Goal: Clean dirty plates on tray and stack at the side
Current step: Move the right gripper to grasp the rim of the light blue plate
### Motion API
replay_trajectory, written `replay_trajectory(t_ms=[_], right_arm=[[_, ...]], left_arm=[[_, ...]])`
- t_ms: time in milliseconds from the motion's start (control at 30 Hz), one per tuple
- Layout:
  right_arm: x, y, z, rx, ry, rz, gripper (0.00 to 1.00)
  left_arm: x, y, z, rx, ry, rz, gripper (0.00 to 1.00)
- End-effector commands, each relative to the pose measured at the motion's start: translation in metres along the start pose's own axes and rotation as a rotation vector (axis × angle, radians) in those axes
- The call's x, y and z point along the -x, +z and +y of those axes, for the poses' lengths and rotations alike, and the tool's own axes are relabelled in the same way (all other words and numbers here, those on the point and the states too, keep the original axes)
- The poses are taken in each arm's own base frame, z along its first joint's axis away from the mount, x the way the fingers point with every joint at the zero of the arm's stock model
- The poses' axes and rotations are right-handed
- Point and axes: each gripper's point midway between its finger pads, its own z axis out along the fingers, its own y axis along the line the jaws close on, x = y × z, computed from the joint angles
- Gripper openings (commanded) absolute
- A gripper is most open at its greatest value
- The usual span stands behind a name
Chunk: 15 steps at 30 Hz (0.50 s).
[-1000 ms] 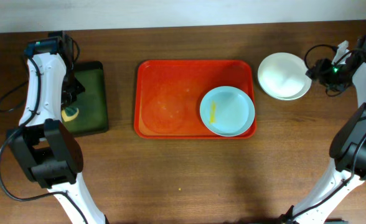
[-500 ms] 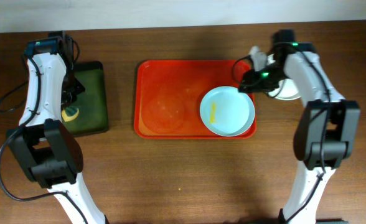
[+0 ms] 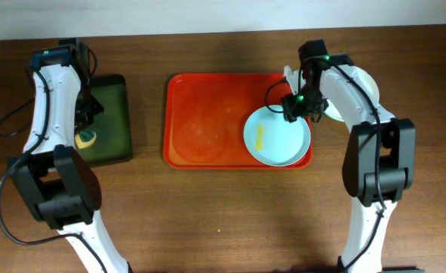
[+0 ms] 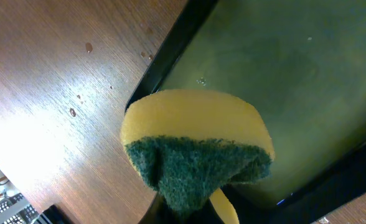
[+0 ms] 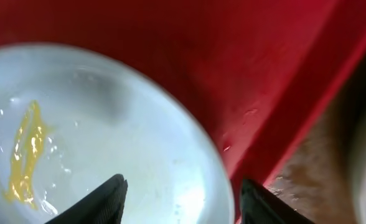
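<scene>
Next, my right gripper lowers, easing slightly back along the plate's rim, and closes, since my open fingers straddle that rim but still hover over it.
A pale mint-blue plate with a yellow smear lies in the right part of the red-orange tray; it also shows in the right wrist view, smear at left. My right gripper is open and hovers over the plate's far right rim, fingers straddling the rim. A cream-white plate sits on the table right of the tray, partly hidden by my right arm. My left gripper is shut on a yellow-and-green sponge above the dark green tray.
The dark green tray's black rim runs diagonally under the sponge, with water drops on the wood beside it. Cables lie by both arm bases at the table's near edge.
My right arm has swung left from the cream-white plate beside the tray to the mint-blue plate's rim on the red tray. The left arm has not moved.
</scene>
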Motion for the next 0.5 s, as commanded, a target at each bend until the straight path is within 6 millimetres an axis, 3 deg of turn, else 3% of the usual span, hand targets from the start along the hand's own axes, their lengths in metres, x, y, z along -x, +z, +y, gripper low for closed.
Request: replay_trajectory(t_ms=[0, 200, 333, 467], right_arm=[[-0.011, 0.011, 0.009, 0.053, 0.038, 0.049, 0.52], [-0.02, 0.009, 0.023, 0.117, 0.056, 0.088, 0.52], [-0.03, 0.009, 0.001, -0.018, 0.229, 0.131, 0.52], [-0.047, 0.007, 0.012, -0.001, 0.261, 0.205, 0.52]], left_arm=[[0.004, -0.011, 0.004, -0.015, -0.027, -0.027, 0.0], [0.004, -0.011, 0.004, -0.015, -0.027, -0.027, 0.0], [0.004, -0.011, 0.004, -0.015, -0.027, -0.026, 0.0], [0.004, -0.011, 0.004, -0.015, -0.027, -0.026, 0.0]])
